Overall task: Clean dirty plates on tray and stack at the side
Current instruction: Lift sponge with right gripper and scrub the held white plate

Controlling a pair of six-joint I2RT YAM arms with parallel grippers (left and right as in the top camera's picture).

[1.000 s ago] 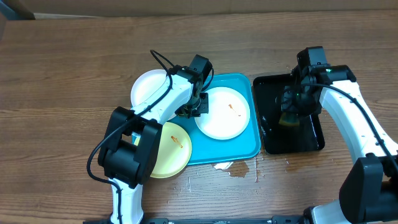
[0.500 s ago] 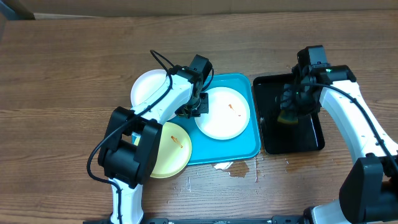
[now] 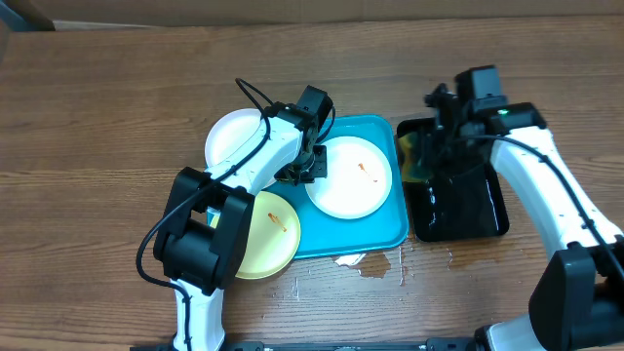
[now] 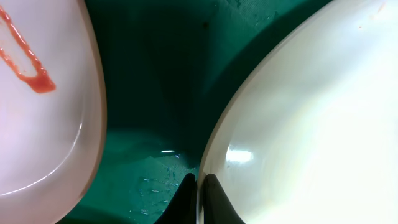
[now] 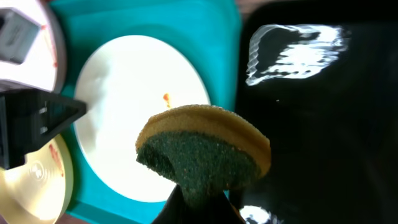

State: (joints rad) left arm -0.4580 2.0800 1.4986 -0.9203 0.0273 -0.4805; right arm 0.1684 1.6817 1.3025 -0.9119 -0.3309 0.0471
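An orange smear still needs wiping, so the robot's right gripper next needs to bring the sponge (image 5: 205, 146) down onto the white plate and then into the black tray (image 5: 336, 143), then release it.
The turquoise tray (image 3: 382, 232) holds a white plate (image 3: 348, 185) with a small orange smear. My left gripper (image 3: 310, 168) is shut on this plate's left rim; the left wrist view shows the fingers (image 4: 199, 190) pinching the rim of the plate (image 4: 311, 124). A second white plate (image 3: 234, 141) lies at the tray's upper left, and a yellow-green plate (image 3: 261, 239) with a red smear at its lower left. My right gripper (image 3: 421, 161) is shut on a yellow-and-green sponge (image 5: 205, 146), held in the air above the gap between the two trays.
A narrow black tray (image 3: 468, 210) with water in it stands right of the turquoise tray. A white scrap (image 3: 349, 260) and a wet patch (image 3: 375, 269) lie on the wooden table by the tray's front edge.
My right gripper has moved left with the sponge, from over the black tray to its left edge. The left arm and the plates have not moved.
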